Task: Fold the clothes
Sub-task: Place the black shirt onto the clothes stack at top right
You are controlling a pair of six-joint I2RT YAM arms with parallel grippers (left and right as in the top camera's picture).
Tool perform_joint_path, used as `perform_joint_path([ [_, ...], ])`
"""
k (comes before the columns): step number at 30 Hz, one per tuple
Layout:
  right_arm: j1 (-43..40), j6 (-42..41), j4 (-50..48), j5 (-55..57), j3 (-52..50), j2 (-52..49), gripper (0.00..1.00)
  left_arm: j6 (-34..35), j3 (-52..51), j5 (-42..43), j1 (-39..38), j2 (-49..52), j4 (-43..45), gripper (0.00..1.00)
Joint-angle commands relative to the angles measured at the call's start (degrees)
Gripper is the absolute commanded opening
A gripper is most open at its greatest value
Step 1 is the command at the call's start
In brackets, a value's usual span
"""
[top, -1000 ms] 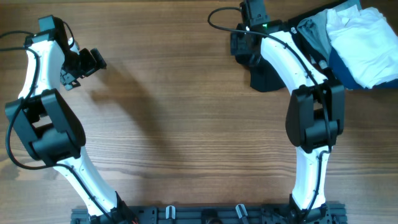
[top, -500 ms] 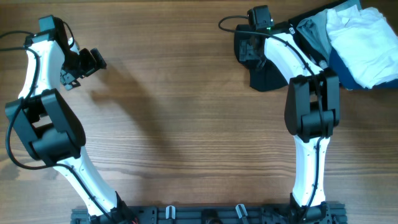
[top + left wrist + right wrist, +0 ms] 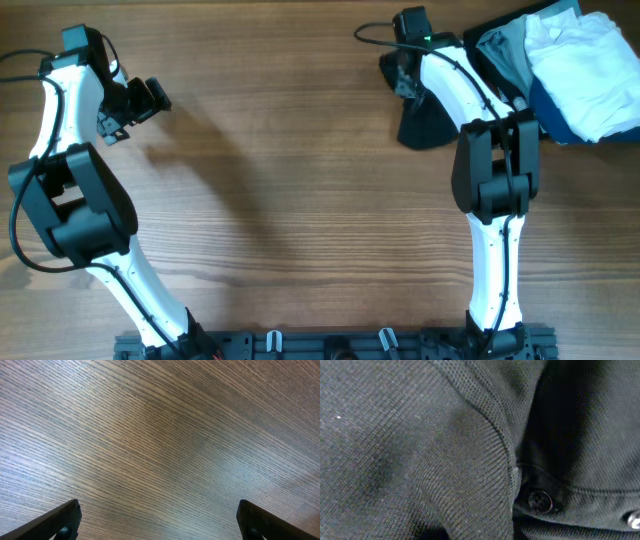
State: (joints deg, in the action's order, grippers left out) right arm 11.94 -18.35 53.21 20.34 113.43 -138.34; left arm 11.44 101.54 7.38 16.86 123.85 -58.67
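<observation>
I will lift my right gripper, swing it toward the right in the overhead view and let go of the black shirt (image 3: 425,125) on the white garment (image 3: 585,72), because clothes already lie piled there.
A black buttoned shirt (image 3: 425,125) lies bunched at the back right of the wooden table (image 3: 300,200). My right gripper (image 3: 403,78) is pressed down into its upper left edge. The right wrist view is filled with the shirt's dark knit (image 3: 420,450), a raised fold and a button (image 3: 540,501); my fingers are hidden by the cloth, which gathers toward them. My left gripper (image 3: 150,97) hovers at the far left over bare wood, open and holding nothing, with its fingertips (image 3: 65,520) far apart.
A pile of other clothes sits in the back right corner: a white garment (image 3: 585,70), a grey one (image 3: 505,55) and a blue one (image 3: 550,115) beneath. The right arm's cable (image 3: 375,35) loops near the gripper.
My right gripper has settled into the black shirt and closed on it; the shirt's outline has drawn in from a wide patch to a narrower wedge. The left arm has not moved.
</observation>
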Motion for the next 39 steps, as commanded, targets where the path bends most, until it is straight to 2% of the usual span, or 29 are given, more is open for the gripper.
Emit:
perform_joint_path([
  [1,-0.6,5.0,6.6,-8.4,1.2,0.9,0.04,-0.7,-0.4,0.7,-0.2,-2.0,0.2,1.0],
  [8,-3.3,11.9,9.0,-13.3,2.4,15.0,0.04,-0.7,-0.4,0.7,-0.2,-2.0,0.2,1.0],
  [13,-3.5,12.4,9.9,-10.6,2.4,16.6,0.05,-0.7,-0.4,0.7,-0.2,-2.0,0.6,1.0],
  [18,-4.2,11.7,9.3,-4.7,3.0,19.3,0.04,-0.7,-0.4,0.7,-0.2,-2.0,0.7,1.0],
  [23,-11.2,13.5,10.9,6.1,6.7,26.9,0.04,-0.7,-0.4,0.7,-0.2,-2.0,1.1,1.0],
  [29,-21.9,29.6,4.0,14.7,7.2,27.8,0.04,-0.7,-0.4,0.7,-0.2,-2.0,1.0,1.0],
  [31,-24.7,35.1,-0.8,14.6,7.2,27.2,0.04,-0.7,-0.4,0.7,-0.2,-2.0,1.0,1.0],
  [33,-27.9,45.0,-9.1,11.3,7.0,26.1,0.04,-0.7,-0.4,0.7,-0.2,-2.0,1.0,1.0],
  [39,-30.7,55.5,-16.6,8.7,7.0,20.6,0.04,0.2,-0.4,1.1,-0.2,-2.0,1.4,1.0],
])
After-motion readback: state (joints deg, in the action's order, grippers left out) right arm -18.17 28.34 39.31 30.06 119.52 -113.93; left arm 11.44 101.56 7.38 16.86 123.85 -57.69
